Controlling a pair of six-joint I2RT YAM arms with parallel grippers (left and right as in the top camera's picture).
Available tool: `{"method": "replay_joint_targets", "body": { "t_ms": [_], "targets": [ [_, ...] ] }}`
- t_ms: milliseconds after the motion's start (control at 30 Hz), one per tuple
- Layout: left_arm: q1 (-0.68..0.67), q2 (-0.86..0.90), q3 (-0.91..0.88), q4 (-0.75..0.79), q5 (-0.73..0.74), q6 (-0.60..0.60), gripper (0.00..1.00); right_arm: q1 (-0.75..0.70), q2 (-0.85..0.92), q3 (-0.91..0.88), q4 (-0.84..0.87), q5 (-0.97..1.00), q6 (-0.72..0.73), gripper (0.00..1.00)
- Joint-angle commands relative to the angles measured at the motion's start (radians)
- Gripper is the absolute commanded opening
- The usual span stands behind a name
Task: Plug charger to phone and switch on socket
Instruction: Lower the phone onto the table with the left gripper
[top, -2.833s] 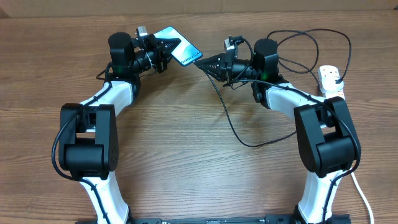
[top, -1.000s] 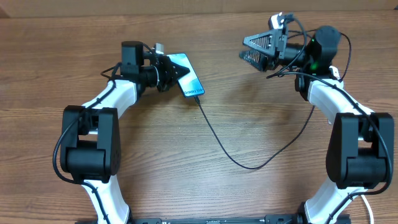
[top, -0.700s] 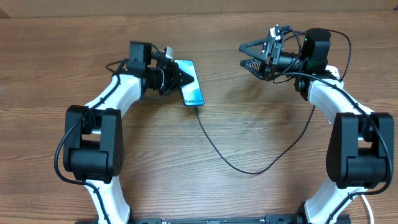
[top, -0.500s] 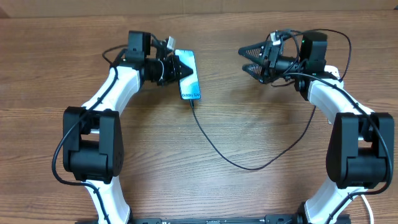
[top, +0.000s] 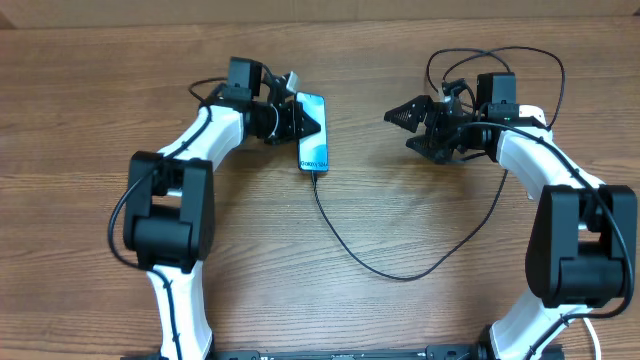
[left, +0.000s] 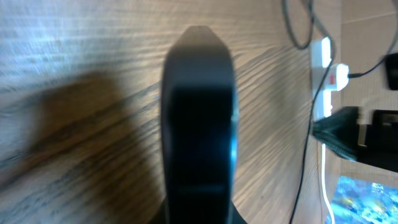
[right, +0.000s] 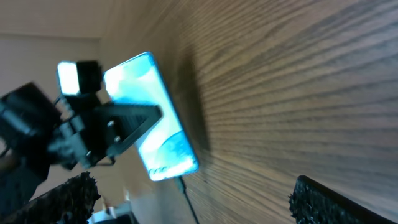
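The cable's tip is in the port, so I will lower the phone (top: 313, 132) to the table with my left gripper, which is still above the wood.
The phone (top: 313, 132) with its lit blue screen is clamped at one long edge by my left gripper (top: 296, 120), which is shut on it. In the left wrist view its dark edge (left: 199, 124) fills the middle. The charger cable (top: 400, 274) hangs from the phone's lower end, its tip (right: 183, 185) in the port, and loops over the table towards the right arm. My right gripper (top: 406, 131) stands open and holds nothing, a hand's width right of the phone (right: 152, 118). The socket (left: 324, 78) lies at the far right, mostly hidden behind the right arm in the overhead view.
The slack cable arcs across the table's middle and coils above the right arm (top: 500, 60). A white cord (left: 324, 186) runs from the power strip along the table's right side. Bare wooden table (top: 300, 290) lies in front of both arms.
My left gripper has swung the phone to the right and turned it, so its lower end now points at the table's front. The open right gripper has dipped and swung well out to the right.
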Motion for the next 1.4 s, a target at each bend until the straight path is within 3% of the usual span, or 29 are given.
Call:
{"method": "replay_joint_targets", "body": {
  "t_ms": [0, 167, 333, 467, 533, 700, 833, 900, 1100, 1367],
  "targets": [
    [-0.007, 0.039, 0.055, 0.002, 0.072, -0.007, 0.04, 0.006, -0.068, 0.010, -0.036, 0.045, -0.080, 1.00],
    [-0.007, 0.052, 0.056, -0.063, 0.000, -0.007, 0.06, 0.008, -0.071, 0.010, -0.101, 0.075, -0.106, 1.00],
    [-0.007, 0.052, 0.056, -0.158, -0.130, -0.007, 0.29, 0.022, -0.071, 0.010, -0.116, 0.078, -0.107, 1.00],
    [-0.007, 0.052, 0.056, -0.217, -0.225, -0.007, 0.36, 0.037, -0.073, 0.010, -0.129, 0.078, -0.107, 0.99],
    [-0.007, 0.052, 0.056, -0.248, -0.273, -0.007, 0.44, 0.050, -0.079, 0.010, -0.138, 0.078, -0.107, 1.00],
    [-0.006, 0.052, 0.056, -0.285, -0.342, -0.015, 0.45, 0.063, -0.108, 0.011, -0.164, 0.087, -0.107, 0.99],
    [-0.006, 0.052, 0.056, -0.301, -0.368, -0.018, 0.39, 0.063, -0.153, 0.011, -0.190, 0.112, -0.112, 0.99],
    [-0.006, 0.052, 0.056, -0.302, -0.368, -0.019, 0.31, 0.063, -0.183, 0.011, -0.200, 0.115, -0.126, 1.00],
    [-0.006, 0.052, 0.056, -0.303, -0.368, -0.037, 0.26, 0.063, -0.256, 0.011, -0.238, 0.171, -0.133, 1.00],
    [-0.006, 0.052, 0.056, -0.315, -0.369, -0.044, 0.49, 0.063, -0.300, 0.011, -0.273, 0.172, -0.138, 1.00]
  ]
}}
